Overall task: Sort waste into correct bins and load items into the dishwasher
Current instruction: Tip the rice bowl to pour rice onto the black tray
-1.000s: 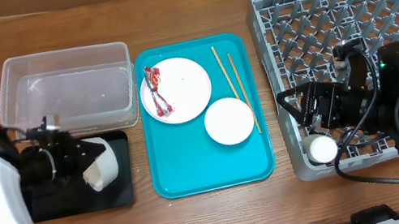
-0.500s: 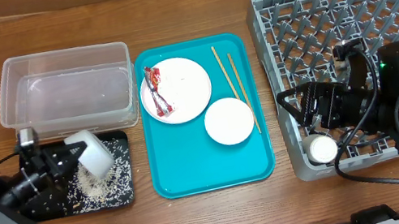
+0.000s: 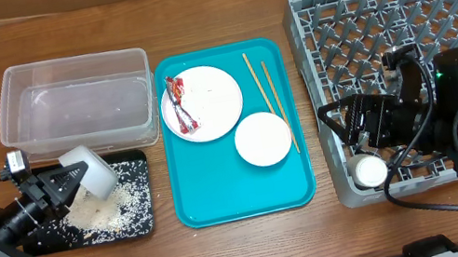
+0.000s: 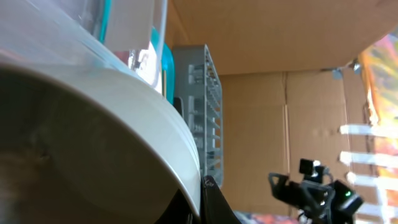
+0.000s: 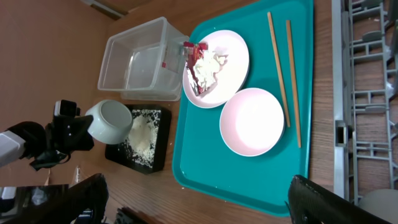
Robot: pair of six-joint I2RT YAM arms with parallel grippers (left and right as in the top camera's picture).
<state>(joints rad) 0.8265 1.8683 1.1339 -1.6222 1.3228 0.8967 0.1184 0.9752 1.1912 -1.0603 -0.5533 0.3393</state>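
Note:
Next, my left gripper swings to the right in the overhead view to the teal tray's bare near corner [image 3: 209, 180], levels the white bowl [image 3: 90, 172], then lowers and releases it.
My left gripper [image 3: 66, 179] is shut on a white bowl [image 3: 90, 172], held tipped on its side over the black tray [image 3: 42, 245]. The bowl fills the lower left of the left wrist view [image 4: 93, 137]. Loose rice [image 3: 110, 201] lies in a heap on the black tray. The clear tub [image 3: 73, 104] stands behind it. On the teal tray [image 3: 223, 200] are a flat plate [image 3: 218, 93] with the red wrapper [image 3: 179, 104] and a tissue wad [image 5: 212, 62], a second bowl [image 3: 263, 138] and two chopsticks [image 3: 265, 94]. My right gripper [image 3: 353, 124] is open and empty over the grey dish rack's [image 3: 398, 14] left edge.
A small white cup [image 3: 370, 170] sits in the rack's front left corner, just below my right gripper. Bare wood table lies between the teal tray and the rack, and along the front edge.
The left gripper tipped the bowl and rice poured onto the black tray. The bowl then moved slightly left and back. The right arm has not moved.

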